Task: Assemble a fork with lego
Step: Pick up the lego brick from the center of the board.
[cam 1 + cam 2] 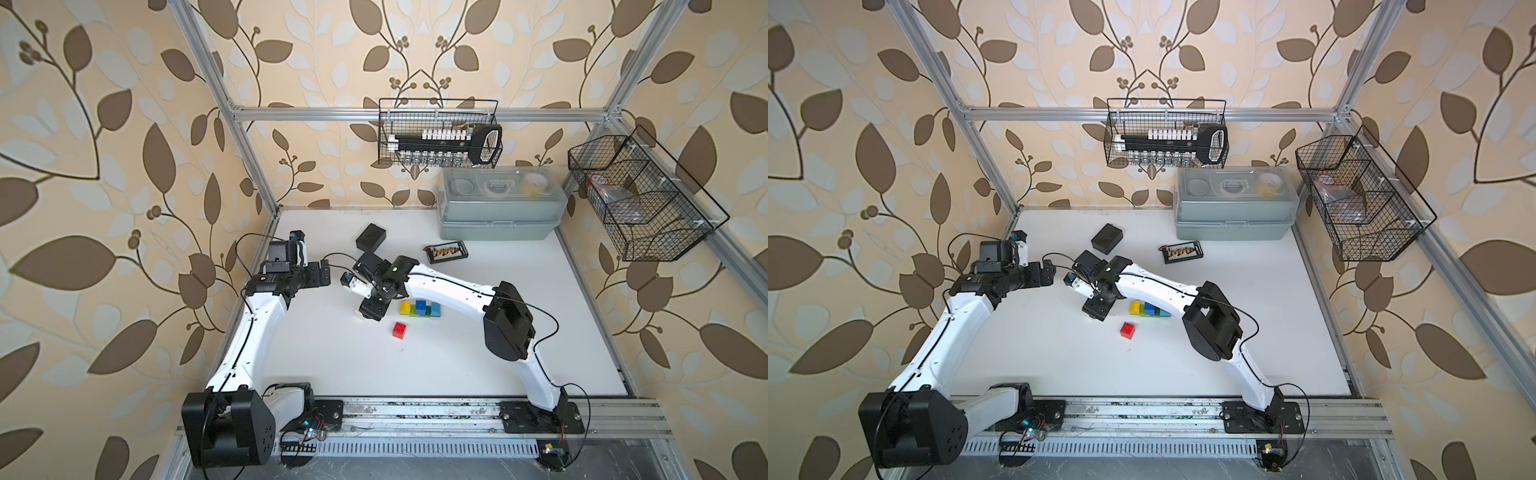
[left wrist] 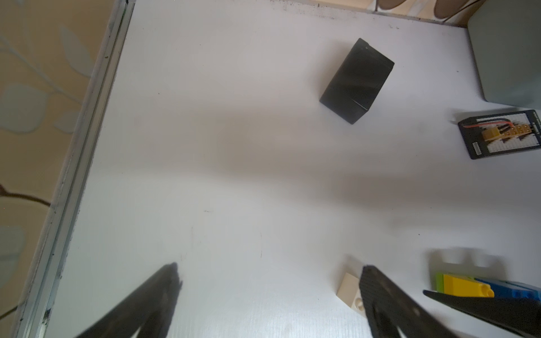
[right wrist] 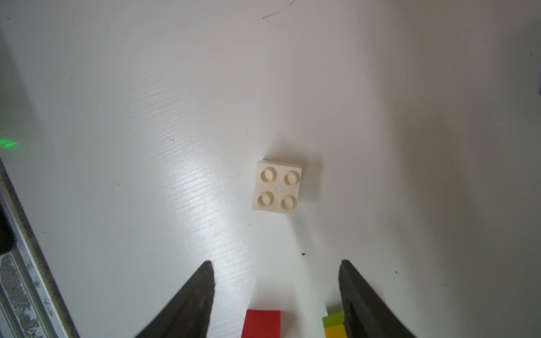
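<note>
The white brick (image 3: 277, 185) is below my right gripper, past the ends of its open fingers but midway between them. My right gripper needs to move down and forward next, so its fingers go around the brick's sides.
A joined lego piece (image 1: 419, 309) lies mid-table: green bricks carrying yellow, blue and light-blue squares, also seen in the other top view (image 1: 1150, 309). A loose red brick (image 1: 400, 330) sits just in front of it. A loose white brick (image 3: 277, 185) lies studs up on the table. My right gripper (image 3: 275, 266) hovers open and empty, with the white brick beyond its tips, the red brick (image 3: 261, 323) below between its fingers and the green-yellow end (image 3: 333, 323) beside one finger. My left gripper (image 2: 269, 270) is open and empty, with the white brick (image 2: 348, 289) partly hidden behind the inner side of one fingertip.
A black box (image 1: 371, 237) and a small black tray of brown bits (image 1: 446, 251) lie behind the arms. A grey lidded case (image 1: 498, 208) stands at the back right. Wire baskets (image 1: 440, 133) hang on the frame. An aluminium rail (image 2: 73, 175) borders the table's left side.
</note>
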You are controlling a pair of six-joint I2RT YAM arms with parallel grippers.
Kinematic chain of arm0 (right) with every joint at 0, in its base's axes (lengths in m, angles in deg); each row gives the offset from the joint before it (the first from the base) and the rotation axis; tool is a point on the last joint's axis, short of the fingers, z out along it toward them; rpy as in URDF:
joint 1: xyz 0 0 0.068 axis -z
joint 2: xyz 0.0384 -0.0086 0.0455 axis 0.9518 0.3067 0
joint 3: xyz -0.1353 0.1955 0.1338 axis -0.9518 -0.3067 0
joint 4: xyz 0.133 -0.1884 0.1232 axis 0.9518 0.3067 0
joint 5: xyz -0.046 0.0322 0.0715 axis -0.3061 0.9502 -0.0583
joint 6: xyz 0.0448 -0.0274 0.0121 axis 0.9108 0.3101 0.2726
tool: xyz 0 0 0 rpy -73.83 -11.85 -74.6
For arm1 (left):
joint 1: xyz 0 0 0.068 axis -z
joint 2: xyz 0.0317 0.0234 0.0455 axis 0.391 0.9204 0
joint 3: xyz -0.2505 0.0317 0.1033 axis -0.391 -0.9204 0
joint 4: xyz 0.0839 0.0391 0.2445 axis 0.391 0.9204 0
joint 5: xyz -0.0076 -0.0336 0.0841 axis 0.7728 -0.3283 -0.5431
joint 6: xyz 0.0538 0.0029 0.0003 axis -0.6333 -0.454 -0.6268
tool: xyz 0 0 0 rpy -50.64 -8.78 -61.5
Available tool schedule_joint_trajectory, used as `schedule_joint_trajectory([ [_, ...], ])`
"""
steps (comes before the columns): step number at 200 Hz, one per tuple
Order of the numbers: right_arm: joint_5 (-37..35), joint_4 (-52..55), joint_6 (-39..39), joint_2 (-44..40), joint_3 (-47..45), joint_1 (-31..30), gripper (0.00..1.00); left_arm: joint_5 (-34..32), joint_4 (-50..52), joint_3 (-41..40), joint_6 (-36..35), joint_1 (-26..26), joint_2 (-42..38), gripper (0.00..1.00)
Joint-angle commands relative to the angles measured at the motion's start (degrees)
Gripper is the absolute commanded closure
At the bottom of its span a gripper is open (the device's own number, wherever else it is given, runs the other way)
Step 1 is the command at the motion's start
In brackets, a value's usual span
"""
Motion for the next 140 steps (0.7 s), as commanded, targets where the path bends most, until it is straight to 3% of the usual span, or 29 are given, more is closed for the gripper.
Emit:
schedule_joint_trajectory([
  [1, 1.6, 2.1, 3.3, 2.8, 3.2, -0.4, 0.33, -2.5, 0.8, -1.2, 3.2, -1.9, -1.8, 0.01],
  [42, 2.0, 1.5, 6.6, 6.7, 7.4, -0.3, 0.33, -0.9, 0.1, -5.4, 5.9, -5.3, -3.4, 0.01],
  [140, 0.5, 0.4, 11.9, 13.2, 11.4, -0.3, 0.36, -0.4, 1.0, -8.6, 6.0, -5.8, -6.5, 0.01],
])
